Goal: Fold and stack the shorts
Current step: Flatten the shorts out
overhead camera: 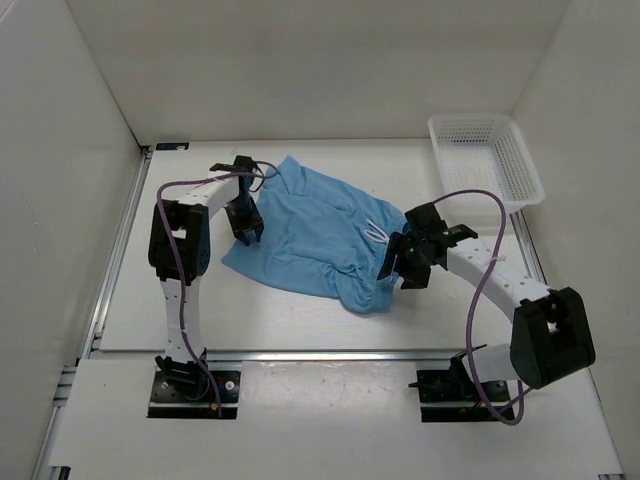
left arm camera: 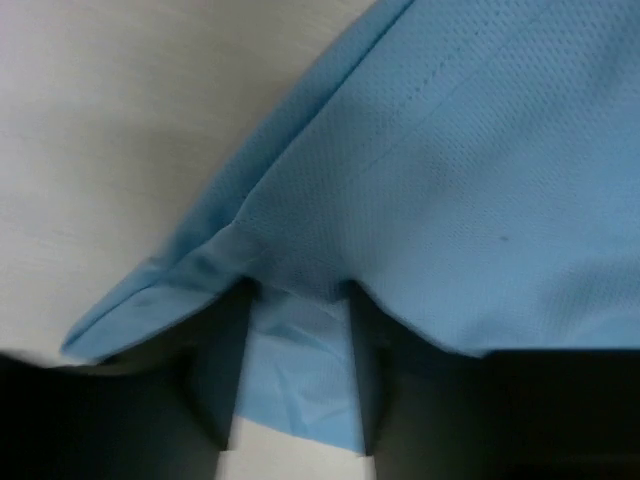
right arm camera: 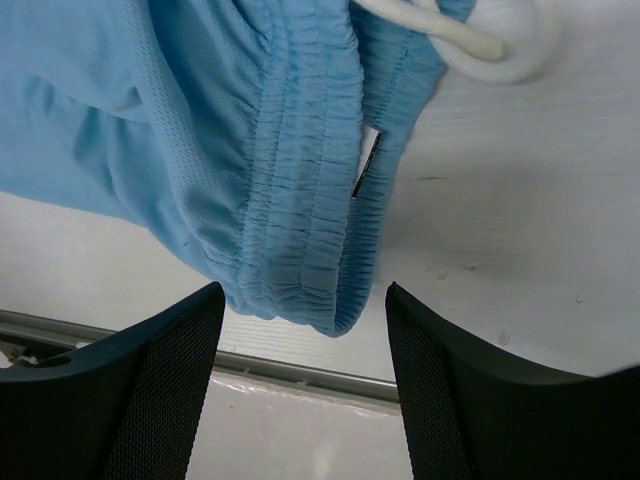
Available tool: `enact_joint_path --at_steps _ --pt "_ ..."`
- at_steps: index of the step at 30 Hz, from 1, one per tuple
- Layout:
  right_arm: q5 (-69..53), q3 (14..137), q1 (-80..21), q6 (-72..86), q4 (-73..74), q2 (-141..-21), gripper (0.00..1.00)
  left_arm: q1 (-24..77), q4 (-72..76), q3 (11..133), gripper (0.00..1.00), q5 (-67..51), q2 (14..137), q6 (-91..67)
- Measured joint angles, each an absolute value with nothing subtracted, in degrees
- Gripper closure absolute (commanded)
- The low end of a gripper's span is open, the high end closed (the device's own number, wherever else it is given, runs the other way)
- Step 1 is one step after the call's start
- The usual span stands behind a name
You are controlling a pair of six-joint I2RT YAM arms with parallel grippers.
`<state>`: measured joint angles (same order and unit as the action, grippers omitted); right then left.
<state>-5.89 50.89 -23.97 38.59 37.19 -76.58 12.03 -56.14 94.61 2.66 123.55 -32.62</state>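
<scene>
The waistband end of the shorts lies untouched between my wide fingers. My right gripper should next move down and slightly toward the middle of the shorts, onto the edge of the waistband.
The light sky-blue shorts [overhead camera: 320,235] lie spread and rumpled on the white table, waistband toward the right. My left gripper [overhead camera: 246,232] is at their left edge. In the left wrist view [left arm camera: 298,295] its jaws stand apart, with blue fabric [left arm camera: 450,180] between them and beneath the fingertips. My right gripper [overhead camera: 400,265] is open at the shorts' near right corner. In the right wrist view [right arm camera: 300,300] its jaws stand wide on either side of the gathered waistband end [right arm camera: 300,200] without touching it. The white drawstring [right arm camera: 450,35] lies beside it.
A white mesh basket [overhead camera: 485,160] stands at the back right of the table. A metal rail [overhead camera: 320,355] runs along the table's near edge, just in front of the waistband end in the right wrist view [right arm camera: 300,375]. White walls enclose the left, back and right.
</scene>
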Motion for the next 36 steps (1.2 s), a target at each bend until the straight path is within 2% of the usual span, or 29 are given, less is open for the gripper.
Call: enact_joint_path --at_steps 1,3,4,7,8,9,18,29,30,31,32,33,34,36 --pt "-6.02 50.92 -24.25 38.37 36.91 -77.65 0.29 12.12 -56.53 94.83 0.78 2.63 123.55 -32.77" --pt "-6.63 50.92 -24.71 38.06 36.27 -79.53 0.36 12.23 -56.64 95.13 0.9 2.72 123.61 -33.12" --pt "-7.16 50.92 -25.12 37.93 35.66 -80.36 0.41 12.23 -56.86 95.13 0.9 2.76 123.68 -33.04" --pt "-9.13 50.92 -25.93 37.01 33.82 -82.24 0.78 12.23 -57.12 95.24 0.9 2.81 123.7 -33.08" --pt "-9.56 50.92 -26.22 36.8 33.36 -82.78 0.96 12.23 -57.32 95.42 0.9 3.01 123.74 -33.1" --pt "-9.8 50.98 -26.5 36.71 33.15 -83.24 1.0 12.23 -57.52 95.59 0.9 3.29 123.79 -33.1" --pt "-4.43 58.08 -27.4 36.05 36.01 -81.21 1.0 12.19 -60.45 95.81 0.9 5.78 121.69 -32.93" --pt "6.11 62.48 -27.51 34.92 41.25 -70.5 1.0 9.1 -61.45 89.56 0.9 6.24 107.15 -30.76" --pt "6.46 62.43 -27.51 34.89 41.6 -70.41 1.0 8.93 -61.52 89.06 0.88 6.26 106.85 -30.55" --pt "6.74 62.35 -27.51 34.92 41.91 -70.41 1.0 8.91 -61.52 88.58 0.77 6.26 106.72 -30.26" --pt "6.98 62.11 -27.51 34.92 42.04 -70.43 1.0 8.91 -61.63 88.29 0.7 6.22 106.72 -29.71" --pt "7.2 61.95 -27.51 34.94 42.35 -70.41 1.0 8.91 -61.52 87.85 0.69 6.2 106.72 -29.41" --pt "7.33 61.84 -27.51 34.94 42.57 -70.43 1.0 8.91 -61.65 87.57 0.71 6.15 106.72 -29.12" --pt "7.46 61.69 -27.51 34.92 42.89 -70.43 1.0 8.91 -61.41 87.11 0.9 5.85 106.72 -28.64"
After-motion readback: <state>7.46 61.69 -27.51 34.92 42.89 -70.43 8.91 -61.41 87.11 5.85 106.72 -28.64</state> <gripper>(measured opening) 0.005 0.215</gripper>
